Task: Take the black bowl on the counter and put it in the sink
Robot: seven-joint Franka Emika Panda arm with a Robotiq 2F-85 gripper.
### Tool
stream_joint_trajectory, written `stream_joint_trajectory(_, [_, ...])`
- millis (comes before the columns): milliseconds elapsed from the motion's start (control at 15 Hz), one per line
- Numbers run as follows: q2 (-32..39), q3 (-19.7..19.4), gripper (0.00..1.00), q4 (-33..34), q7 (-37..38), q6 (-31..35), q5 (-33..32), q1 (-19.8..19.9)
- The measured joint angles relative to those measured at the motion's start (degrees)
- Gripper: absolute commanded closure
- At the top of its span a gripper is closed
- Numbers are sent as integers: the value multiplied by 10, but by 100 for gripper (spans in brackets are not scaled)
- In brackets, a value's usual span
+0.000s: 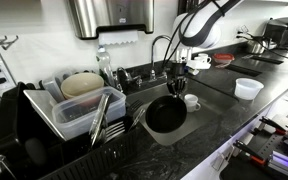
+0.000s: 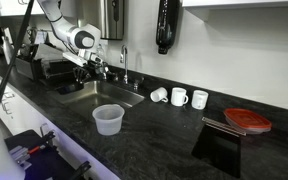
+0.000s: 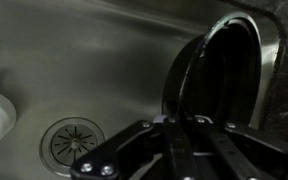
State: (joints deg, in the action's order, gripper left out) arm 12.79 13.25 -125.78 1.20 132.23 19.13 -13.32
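Note:
The black bowl is already hanging above the sink, so next my gripper will lower it toward the steel sink's bottom (image 1: pixel 166 118) (image 3: pixel 149 120) beside the drain and then let go of the bowl's rim.
The black bowl (image 1: pixel 164 116) is held up over the sink, tilted on edge. My gripper (image 1: pixel 178 86) reaches down from above and is shut on its upper rim. In the wrist view the gripper (image 3: pixel 183 121) pinches the rim of the black bowl (image 3: pixel 224 70), which stands steeply over the steel floor of the sink (image 3: pixel 84 55). In an exterior view the gripper (image 2: pixel 88 68) hangs over the sink (image 2: pixel 109 97) in the dark counter (image 2: pixel 174 140); the bowl is hard to make out there.
A white cup (image 1: pixel 191 101) lies in the sink next to the bowl, and the drain (image 3: pixel 76 142) is below left. The faucet (image 1: pixel 162 50) stands behind. A grey dish tub (image 1: pixel 79 112) with a beige bowl sits beside the sink. A white round tub (image 2: pixel 107 119) stands on the counter.

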Motion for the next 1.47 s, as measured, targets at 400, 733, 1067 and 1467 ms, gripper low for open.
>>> stream_joint_trajectory(400, [120, -15, 98, 106, -2, -12, 4, 29])
stream_joint_trajectory(733, [202, -19, 98, 200, -1, -51, -7, 31])
stream_joint_trajectory(1067, [260, -37, 98, 251, 1, -72, -30, 32])
stream_joint_trajectory(1467, [305, -42, 60, 288, 5, -100, -40, 32])
